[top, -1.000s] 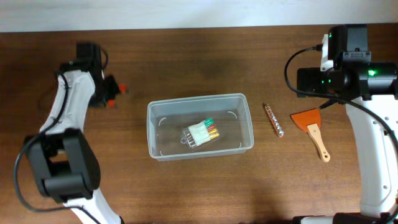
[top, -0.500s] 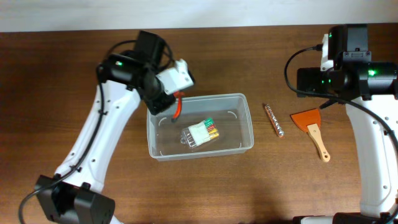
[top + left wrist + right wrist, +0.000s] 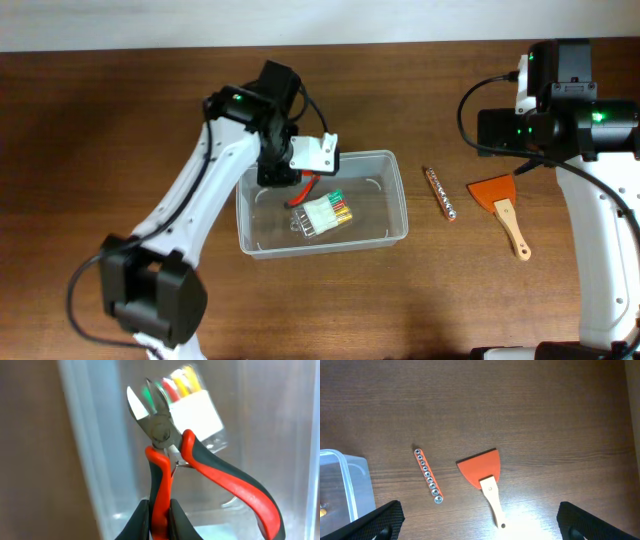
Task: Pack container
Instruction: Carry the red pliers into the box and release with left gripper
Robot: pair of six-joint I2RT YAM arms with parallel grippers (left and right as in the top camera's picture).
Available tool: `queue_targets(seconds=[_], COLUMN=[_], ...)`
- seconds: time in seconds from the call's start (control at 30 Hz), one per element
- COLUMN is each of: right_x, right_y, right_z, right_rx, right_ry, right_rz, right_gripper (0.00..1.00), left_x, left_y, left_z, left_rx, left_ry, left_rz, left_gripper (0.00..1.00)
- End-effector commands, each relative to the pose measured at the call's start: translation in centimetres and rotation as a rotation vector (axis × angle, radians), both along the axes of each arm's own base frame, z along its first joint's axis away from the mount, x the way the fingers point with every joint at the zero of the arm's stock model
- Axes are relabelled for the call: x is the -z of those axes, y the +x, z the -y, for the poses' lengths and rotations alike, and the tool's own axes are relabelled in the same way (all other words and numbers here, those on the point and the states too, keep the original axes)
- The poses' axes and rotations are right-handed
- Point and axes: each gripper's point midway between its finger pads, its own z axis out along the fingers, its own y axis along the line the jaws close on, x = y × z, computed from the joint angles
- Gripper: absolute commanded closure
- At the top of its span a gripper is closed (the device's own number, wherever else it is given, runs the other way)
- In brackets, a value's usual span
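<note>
My left gripper will next lower the pliers (image 3: 305, 187) between the container's sides. It will let go of them on the open bottom of the container, next to the white pack.
The clear plastic container (image 3: 396, 222) sits mid-table and also shows in the left wrist view (image 3: 85, 450) and at the left edge of the right wrist view (image 3: 355, 480). Inside lies a white pack with coloured tips (image 3: 325, 213) (image 3: 197, 407). My left gripper (image 3: 290, 178) (image 3: 159, 520) is shut on one handle of red-and-black cutting pliers (image 3: 165, 455) (image 3: 305, 187) and holds them over the container's back left part. My right gripper (image 3: 480, 522) is open and empty, high above an orange scraper with a wooden handle (image 3: 505, 205) (image 3: 482, 472).
A thin orange strip of sockets (image 3: 439, 193) (image 3: 428, 476) lies on the brown table between the container and the scraper. The right arm's body (image 3: 560, 100) stands at the back right.
My left arm has swung from the table's far left to over the container, carrying the pliers. The right arm has not moved.
</note>
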Motion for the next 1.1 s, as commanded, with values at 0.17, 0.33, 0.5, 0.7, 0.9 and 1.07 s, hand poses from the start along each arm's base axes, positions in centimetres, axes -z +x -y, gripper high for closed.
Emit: queue_targets(seconds=[0.17,0.33,0.5,0.7,0.9,1.07], right_x=[-1.3,-1.3,-1.3,-1.3,-1.3,-1.6], right_y=[-0.1,-0.1,-0.1,-0.1,0.0,0.5], right_z=[0.4,0.4,0.4,0.4,0.4,0.4], right_rx=[0.008,0.008,0.008,0.008,0.008,-0.005], right_ry=[-0.016,-0.016,-0.016,-0.016,-0.016,-0.023], right_rz=[0.038,0.037,0.033,0.034,0.038,0.061], right_gripper=[0.01,0.01,0.01,0.01,0.01,0.02], left_x=[5.8,8.4,8.9,8.6,3.9,-3.2], left_y=[-0.5,-0.4,-0.4,-0.3,0.8,0.9], left_z=[-0.6,-1.7,-1.8,-1.8,-1.3,-1.8], left_rx=[0.036,0.034,0.031,-0.004,-0.125,-0.271], left_ry=[0.090,0.175,0.184,0.183,0.123,0.025], left_rz=[-0.149,-0.186,-0.196,-0.194,-0.095,0.049], left_gripper=[0.98,0.87,0.66,0.24,0.01,0.01])
